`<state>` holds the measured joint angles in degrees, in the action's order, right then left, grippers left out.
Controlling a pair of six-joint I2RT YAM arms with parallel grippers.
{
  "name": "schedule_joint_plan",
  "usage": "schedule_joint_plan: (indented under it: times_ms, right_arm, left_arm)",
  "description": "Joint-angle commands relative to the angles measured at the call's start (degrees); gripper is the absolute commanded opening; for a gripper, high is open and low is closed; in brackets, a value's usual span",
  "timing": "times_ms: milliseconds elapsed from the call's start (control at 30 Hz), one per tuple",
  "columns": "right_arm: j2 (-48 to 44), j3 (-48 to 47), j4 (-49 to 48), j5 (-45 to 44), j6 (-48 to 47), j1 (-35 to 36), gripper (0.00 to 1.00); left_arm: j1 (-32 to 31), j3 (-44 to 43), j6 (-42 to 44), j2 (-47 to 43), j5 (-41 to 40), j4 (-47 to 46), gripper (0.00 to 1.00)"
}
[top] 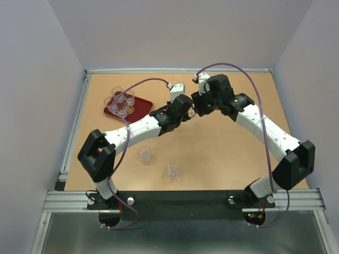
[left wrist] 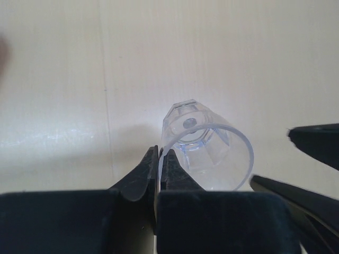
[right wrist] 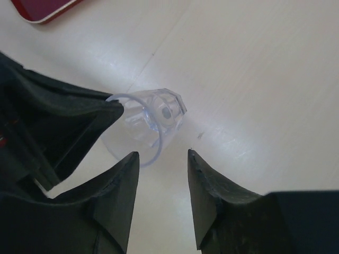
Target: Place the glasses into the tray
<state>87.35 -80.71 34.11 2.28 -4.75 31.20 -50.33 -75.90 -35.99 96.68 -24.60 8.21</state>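
Observation:
The tray's bare end (top: pixel 141 106) is off to the left in the top view. My left gripper will swing to its left there, lower the glass onto that end and let go of it.
The dark red tray (top: pixel 144 103) lies at the back left and holds several clear glasses (top: pixel 122 101). Its corner shows in the right wrist view (right wrist: pixel 42 8). My left gripper (left wrist: pixel 160 156) is shut on the rim of one tilted glass (left wrist: pixel 206 151), held over the table at mid-table, right of the tray (top: pixel 187 112). My right gripper (right wrist: pixel 162 156) is open and empty, its jaws just beside that same glass (right wrist: pixel 153 121), not touching it. Two more glasses stand upright on the table, one (top: pixel 145 153) and another (top: pixel 172 170), near the front.
The orange tabletop (top: pixel 222 159) has a metal rail along its left edge (top: pixel 74 132) and pale walls at the left, back and right. The two arms meet head to head in mid-table. The right gripper's fingers (left wrist: pixel 318 145) show at the right of the left wrist view.

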Motion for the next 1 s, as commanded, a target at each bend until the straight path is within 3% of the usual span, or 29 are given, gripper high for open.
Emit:
schedule_joint_plan:
  times_ms: [0,133,333,667,967]
  right_arm:
    - [-5.17,1.25,-1.76,3.86,-1.04,-2.01,0.53]
    - [-9.73,4.85,-1.85,13.33,-3.41,-9.46,0.67]
    - [-16.06,15.73,-2.46,21.96,-14.29,-19.05,0.75]
    - [-19.15,28.23,-11.78,27.79,-12.56,-28.99,0.76]
    - [-23.45,30.61,-12.31,27.69,-13.0,-29.97,0.77]
  left_arm:
    - [1.45,-0.13,3.99,-2.99,-3.09,-0.56,0.0]
    - [4.09,2.15,5.22,-4.92,-1.25,-1.09,0.0]
    - [12.69,5.58,6.28,-8.09,6.82,-1.79,0.0]
    - [27.72,4.45,6.98,-5.29,14.93,-0.3,0.0]
    - [32.74,-4.25,10.14,3.85,12.91,4.36,0.0]
